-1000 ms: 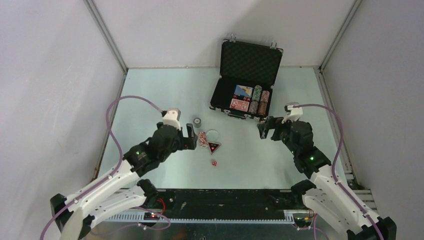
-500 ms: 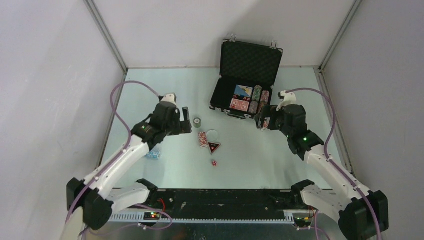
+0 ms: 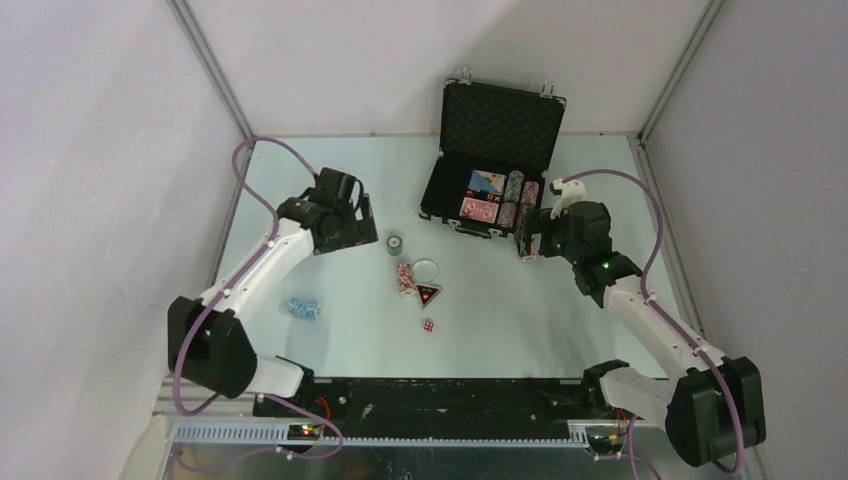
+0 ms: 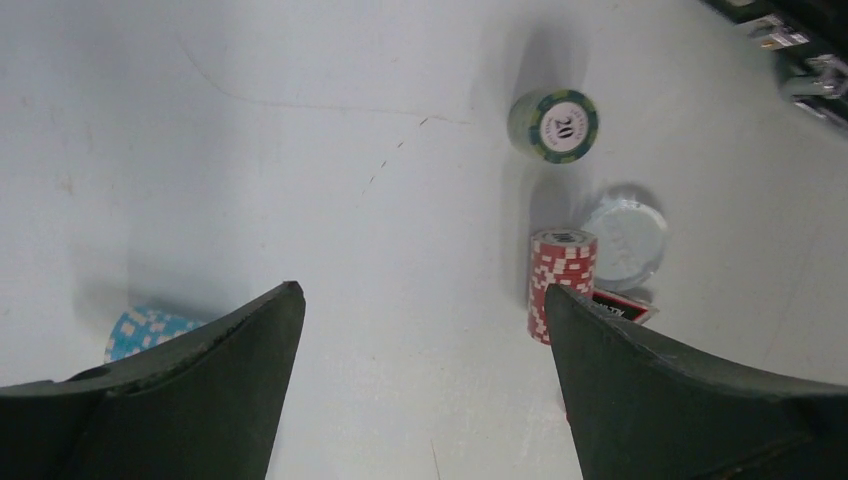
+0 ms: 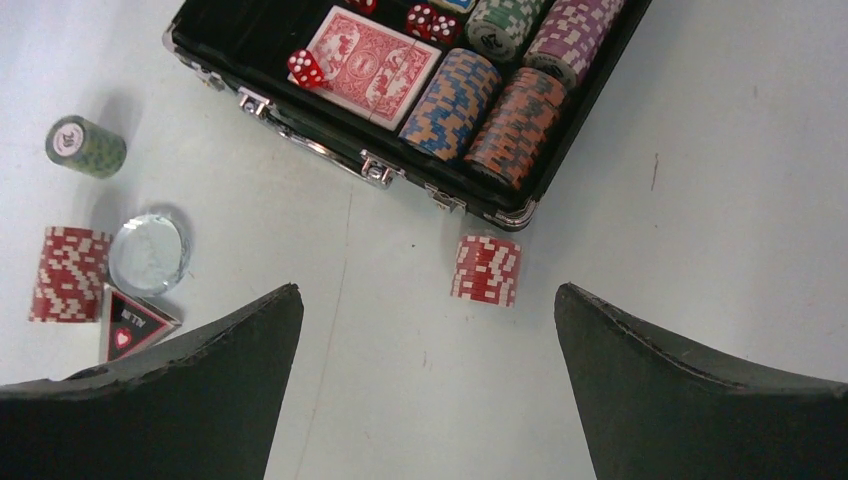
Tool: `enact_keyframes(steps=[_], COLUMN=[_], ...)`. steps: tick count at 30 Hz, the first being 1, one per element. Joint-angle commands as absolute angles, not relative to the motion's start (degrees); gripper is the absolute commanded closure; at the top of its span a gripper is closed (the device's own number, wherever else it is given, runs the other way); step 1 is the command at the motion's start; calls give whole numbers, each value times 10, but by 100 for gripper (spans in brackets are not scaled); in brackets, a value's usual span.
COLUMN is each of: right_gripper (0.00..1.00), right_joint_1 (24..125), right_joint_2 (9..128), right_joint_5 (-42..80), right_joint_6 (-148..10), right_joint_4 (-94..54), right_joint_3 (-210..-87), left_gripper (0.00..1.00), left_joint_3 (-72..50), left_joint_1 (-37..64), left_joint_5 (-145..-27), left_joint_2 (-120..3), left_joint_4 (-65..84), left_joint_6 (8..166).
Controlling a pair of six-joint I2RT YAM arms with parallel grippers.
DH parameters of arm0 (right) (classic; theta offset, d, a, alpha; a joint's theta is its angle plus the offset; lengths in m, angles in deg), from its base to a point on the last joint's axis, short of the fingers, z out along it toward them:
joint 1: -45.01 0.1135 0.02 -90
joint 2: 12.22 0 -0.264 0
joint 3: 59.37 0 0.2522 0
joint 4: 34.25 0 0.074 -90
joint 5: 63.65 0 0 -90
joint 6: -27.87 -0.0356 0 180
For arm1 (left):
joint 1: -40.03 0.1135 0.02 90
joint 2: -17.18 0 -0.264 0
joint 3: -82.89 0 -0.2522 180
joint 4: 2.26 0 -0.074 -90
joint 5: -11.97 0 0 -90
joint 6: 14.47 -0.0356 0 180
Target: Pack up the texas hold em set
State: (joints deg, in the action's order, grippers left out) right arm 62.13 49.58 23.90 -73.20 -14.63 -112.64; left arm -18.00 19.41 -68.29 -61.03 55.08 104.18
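Note:
My left gripper should move back and to the left in the top view, then down around the blue stack (image 3: 304,308) (image 4: 150,331), because the stack is still outside the briefcase.
The black briefcase (image 3: 447,185) stands open at the back, holding a card deck (image 5: 365,65), red dice (image 5: 305,68) and several striped chip stacks (image 5: 452,100). On the table lie a green chip stack (image 4: 553,125), a red stack (image 4: 561,282), a clear disc token (image 4: 625,238), a triangular dealer token (image 5: 135,325), a red die (image 3: 427,326) and a blue stack (image 3: 304,308). My left gripper (image 4: 420,290) is open and empty, left of the green stack. My right gripper (image 5: 428,290) is open and empty above another red stack (image 5: 486,270) by the case's front right corner.
Grey walls with metal frame rails (image 3: 212,70) close in the table on the left, right and back. The case's foam-lined lid (image 3: 503,120) leans against the back wall. Purple cables (image 3: 262,150) loop off both wrists.
My left arm has reached toward the back of the table and slightly left, uncovering the blue stack. My right gripper has moved up toward the case's front right corner.

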Motion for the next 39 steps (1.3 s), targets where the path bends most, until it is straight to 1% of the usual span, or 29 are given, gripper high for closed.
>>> enact_keyframes(steps=[1, 5, 7, 9, 12, 16, 19, 25, 31, 34, 39], right_gripper=[0, 0, 0, 0, 0, 1, 2, 2, 2, 1, 1], right_joint_1=[623, 623, 624, 624, 621, 618, 619, 617, 615, 613, 613], right_joint_2=[512, 549, 567, 580, 596, 636, 656, 656, 642, 629, 607], right_joint_5=[209, 201, 202, 216, 225, 208, 194, 204, 208, 213, 218], right_joint_6=[-690, -691, -674, -652, -637, -659, -672, -672, -661, -652, -648], right_joint_4=[-183, -196, -189, -180, -180, -199, -197, -183, -183, -179, -177], right_joint_3=[-1149, -1151, -1162, -1176, -1196, -1224, -1253, -1258, -1252, -1249, -1235], left_gripper=[3, 0, 0, 0, 0, 0, 0, 0, 1, 3, 9], left_joint_3=[-153, -214, -252, -270, -267, -264, -283, -303, -359, -380, -417], left_joint_1=[200, 239, 284, 340, 364, 403, 434, 448, 459, 460, 459], left_joint_5=[-636, -630, -663, -668, -673, -702, -736, -709, -733, -718, -699], left_joint_2=[-633, -575, -542, -522, -515, -538, -560, -546, -562, -563, -554], left_joint_4=[635, 623, 616, 633, 649, 702, 711, 710, 663, 653, 611], left_joint_6=[1117, 1167, 1203, 1246, 1297, 1412, 1438, 1489, 1522, 1539, 1564])
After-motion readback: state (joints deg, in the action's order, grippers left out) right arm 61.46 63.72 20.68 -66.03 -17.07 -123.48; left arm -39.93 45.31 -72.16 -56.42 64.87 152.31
